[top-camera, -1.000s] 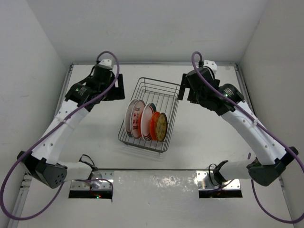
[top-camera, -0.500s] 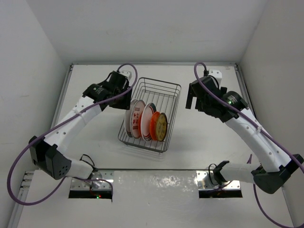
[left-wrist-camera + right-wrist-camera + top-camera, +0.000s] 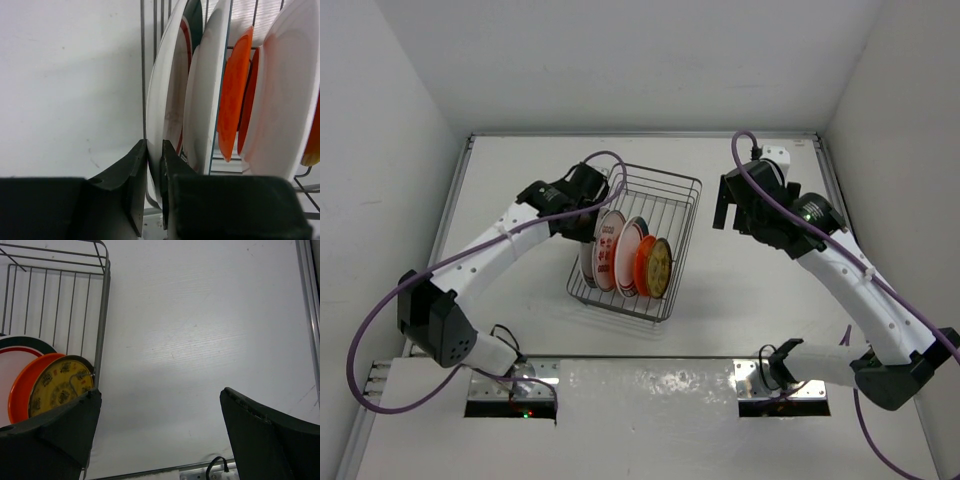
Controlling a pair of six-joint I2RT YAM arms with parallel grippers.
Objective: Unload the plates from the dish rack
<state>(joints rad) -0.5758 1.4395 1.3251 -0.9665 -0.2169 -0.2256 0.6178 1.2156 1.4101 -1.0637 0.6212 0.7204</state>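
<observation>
The left gripper lifts clear of the dish rack [image 3: 672, 183] next, swings outward and to its left in the top view, lowers and releases. Bare table lies there.
The dish rack [image 3: 672, 183] stands mid-table with several plates upright in it: a white one with a red and teal rim [image 3: 607, 250], a white one [image 3: 628, 258] with red patterns, an orange one [image 3: 645, 265] and a tan-yellow one [image 3: 661, 267]. My left gripper [image 3: 603, 203] reaches in at the rack's left side. In the left wrist view it [image 3: 154, 150] is shut on the rim of the leftmost white plate [image 3: 167, 100], one finger on each face. My right gripper [image 3: 160, 400] hangs open over bare table right of the rack [image 3: 105, 300], holding nothing.
White walls close in the table at the back and both sides. A metal strip with cables [image 3: 650, 375] runs along the near edge by the arm bases. Bare table lies left and right of the rack.
My left arm swung right from the table's left side to the rack, and its gripper closed on the leftmost plate's rim. The right arm shifted slightly and stayed open.
</observation>
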